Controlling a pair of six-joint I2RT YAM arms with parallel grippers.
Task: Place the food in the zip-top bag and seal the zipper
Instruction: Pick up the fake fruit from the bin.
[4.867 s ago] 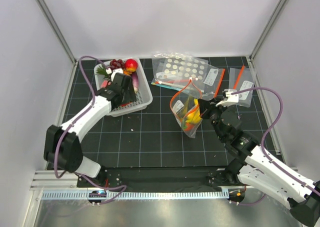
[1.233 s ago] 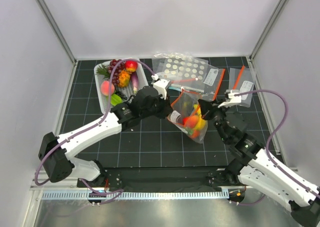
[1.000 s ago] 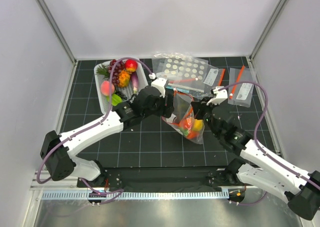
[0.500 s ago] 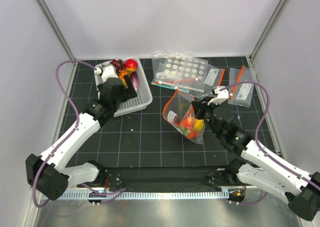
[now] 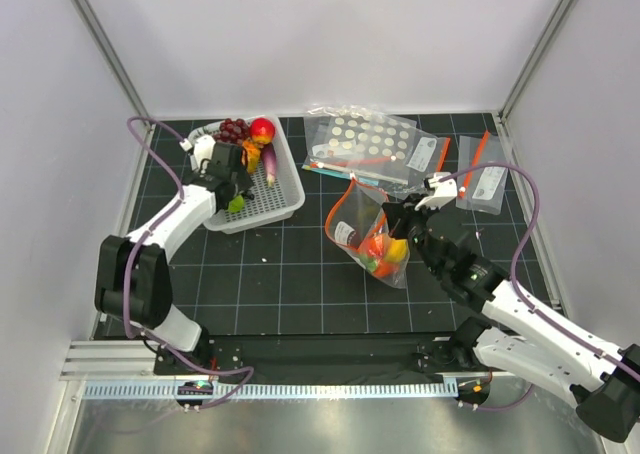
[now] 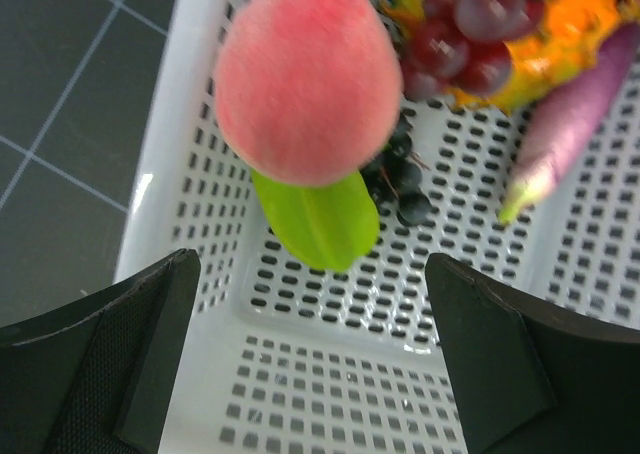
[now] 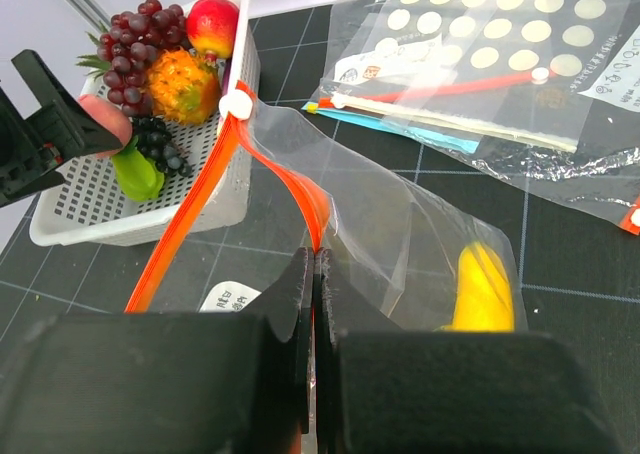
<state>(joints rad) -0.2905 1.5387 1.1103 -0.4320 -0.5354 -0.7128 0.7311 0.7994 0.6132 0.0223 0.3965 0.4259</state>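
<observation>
The peach is below and outward, so I will next lower my open left gripper outward until its fingers straddle the pink peach (image 6: 305,79), then close on its sides.
The zip-top bag (image 5: 362,226) stands open mid-table with a yellow banana (image 7: 485,286) and orange and red food (image 5: 383,253) inside. My right gripper (image 7: 315,261) is shut on the bag's orange-red zipper (image 7: 214,170) at the mouth's right end (image 5: 392,215). A white slider (image 7: 237,104) sits on the strip. My left gripper (image 6: 315,374) is open over the white basket (image 5: 283,189), its fingers (image 6: 110,364) wide apart just short of a pink peach (image 6: 305,79) and a green piece (image 6: 320,222). It also shows in the top view (image 5: 232,177).
The basket also holds grapes (image 6: 455,34), an orange-yellow fruit (image 6: 560,29), a purple vegetable (image 6: 570,134) and a red apple (image 5: 262,129). A dotted clear bag (image 5: 365,139) and labelled bags (image 5: 482,179) lie at the back right.
My left arm drew back from the bag to the basket and now hangs open over the peach. My right gripper has kept its hold on the zipper, and the bag stays open.
</observation>
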